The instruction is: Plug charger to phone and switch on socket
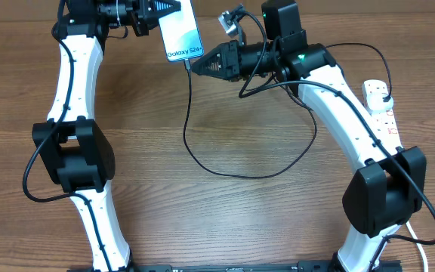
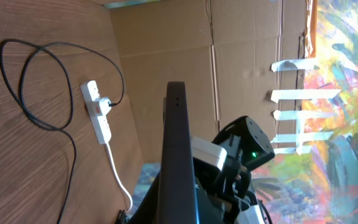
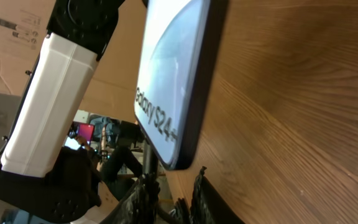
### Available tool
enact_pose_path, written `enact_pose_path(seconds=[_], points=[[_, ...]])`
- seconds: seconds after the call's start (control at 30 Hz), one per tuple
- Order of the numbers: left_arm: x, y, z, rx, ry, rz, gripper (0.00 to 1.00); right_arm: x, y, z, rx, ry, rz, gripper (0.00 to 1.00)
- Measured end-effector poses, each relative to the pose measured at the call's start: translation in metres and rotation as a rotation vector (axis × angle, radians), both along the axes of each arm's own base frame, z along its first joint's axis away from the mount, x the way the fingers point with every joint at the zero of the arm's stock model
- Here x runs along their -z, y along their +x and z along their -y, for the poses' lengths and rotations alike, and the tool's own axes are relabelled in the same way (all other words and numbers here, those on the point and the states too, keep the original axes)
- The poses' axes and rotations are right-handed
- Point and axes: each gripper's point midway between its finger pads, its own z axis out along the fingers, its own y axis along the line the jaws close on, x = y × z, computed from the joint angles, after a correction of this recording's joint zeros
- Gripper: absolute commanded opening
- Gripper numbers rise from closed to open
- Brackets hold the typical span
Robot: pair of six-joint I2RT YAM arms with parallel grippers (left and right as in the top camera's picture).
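Observation:
The connector sits in the phone's lower end, so my left gripper should move down and back, lay the phone [image 1: 181,30] onto the bare wood and let go of its top end.
My left gripper [image 1: 159,15] is shut on the phone [image 1: 181,30] and holds it up at the far edge of the table, screen lit with "Galaxy S24" text. The left wrist view shows the phone [image 2: 178,143] edge-on. The charger cable [image 1: 202,162] loops across the table from the phone's lower end to the socket [image 1: 380,106], where its white plug [image 2: 107,102] sits in an outlet. My right gripper [image 1: 195,66] is just below the phone [image 3: 173,81]. Its jaws stand slightly apart, and the connector [image 3: 146,163] runs up into the phone beside one finger.
The white power strip [image 2: 98,112] lies at the right side, its thick white cord [image 2: 120,180] trailing toward the table's edge. Cardboard walls stand behind the table. The cable loop [image 2: 23,93] lies in the middle of the wood surface.

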Motion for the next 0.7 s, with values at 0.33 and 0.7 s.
enact_pose_path(seconds=[0.33, 0.7], points=[[0.000, 0.000, -0.007, -0.003, 0.009, 0.131, 0.04, 0.007, 0.000, 0.005, 0.006, -0.028, 0.001, 0.42], [0.044, -0.003, -0.009, -0.037, 0.058, 0.197, 0.04, 0.045, -0.007, 0.021, 0.061, -0.192, -0.090, 0.47]])
